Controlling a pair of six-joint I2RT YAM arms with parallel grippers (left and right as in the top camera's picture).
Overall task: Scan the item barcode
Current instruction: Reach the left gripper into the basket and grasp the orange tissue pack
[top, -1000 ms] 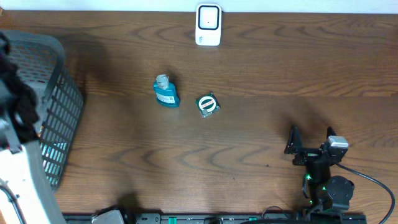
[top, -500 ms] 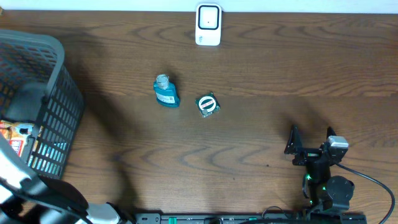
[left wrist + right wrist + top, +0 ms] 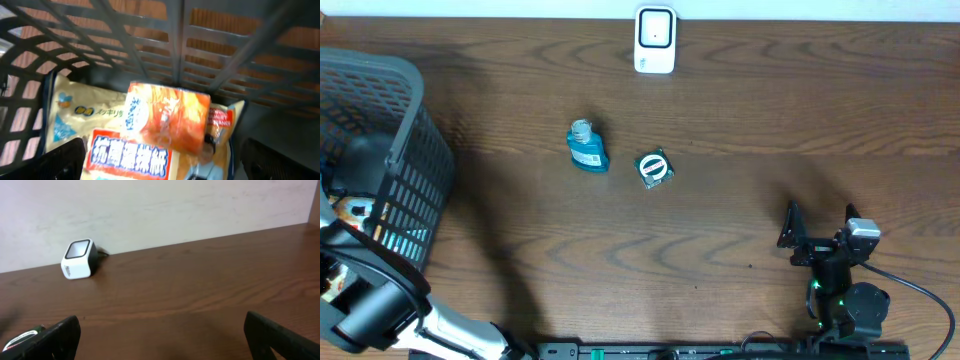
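Note:
I should move my left gripper deeper down into the basket next, with its open fingers coming down around the orange packet (image 3: pixel 167 122), because it lies on top of the pale yellow bag.
My left gripper (image 3: pixel 167 169) hangs open inside the grey basket (image 3: pixel 415 160), its dark fingertips (image 3: pixel 59 162) wide apart. Between and just beyond them lie an orange packet (image 3: pixel 167 122), a pack with a red label and blue characters (image 3: pixel 127 157), and a pale yellow bag (image 3: pixel 75 112). None of them is held. The white barcode scanner (image 3: pixel 655 40) stands at the table's far edge, and shows in the right wrist view too as the scanner (image 3: pixel 78 259). My right gripper (image 3: pixel 817 225) rests open at the near right, nothing between its fingers.
A blue bottle (image 3: pixel 586 147) and a round green item (image 3: pixel 654 168) lie mid-table. The basket's slatted walls (image 3: pixel 180 45) close in around the left gripper. A pale wall (image 3: pixel 160 205) runs behind the scanner. The right arm's base and cable (image 3: pixel 855 305) sit at the near right.
The left arm has swung from the basket's far-left side to its near end, with the wrist now down in the basket. The right arm has not moved.

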